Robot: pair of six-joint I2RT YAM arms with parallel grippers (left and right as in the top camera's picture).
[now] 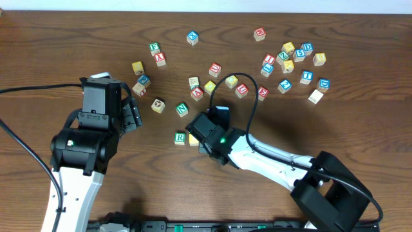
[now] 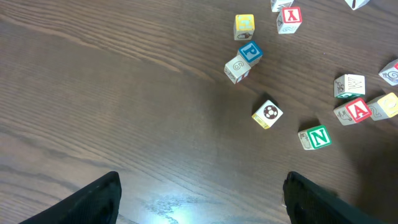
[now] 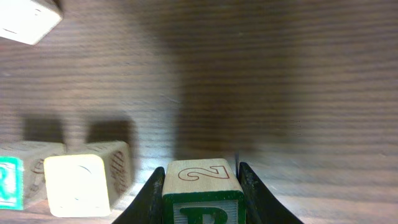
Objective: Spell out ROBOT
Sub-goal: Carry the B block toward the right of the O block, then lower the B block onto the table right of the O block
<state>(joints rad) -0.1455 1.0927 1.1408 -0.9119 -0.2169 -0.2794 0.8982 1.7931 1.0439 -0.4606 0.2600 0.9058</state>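
Note:
The B cube eases sideways in my right gripper toward the yellow-topped cube's open side next for release there, since a gap still parts it from the row.
My right gripper (image 3: pixel 202 202) is shut on a green-framed B cube (image 3: pixel 202 186) whose side face shows a dark-outlined 2. It holds the cube low over the table, just right of a yellow-topped cube (image 3: pixel 78 183) and the green-framed R cube (image 3: pixel 9 180). From overhead, the R cube (image 1: pixel 179 137) and the yellow-topped cube (image 1: pixel 193 139) sit side by side, and my right gripper (image 1: pixel 206 140) covers the B cube. The blue-framed T cube (image 1: pixel 307 76) lies far right. My left gripper (image 1: pixel 132 116) hangs open over bare wood, its fingertips (image 2: pixel 93 199) wide apart.
A green N cube (image 1: pixel 182 109) and a red A cube (image 1: pixel 197 93) lie just beyond the row. Loose letter cubes are scattered across the far half of the table, with a dense cluster at the far right (image 1: pixel 290 58). A black cable (image 1: pixel 241 84) loops over the middle.

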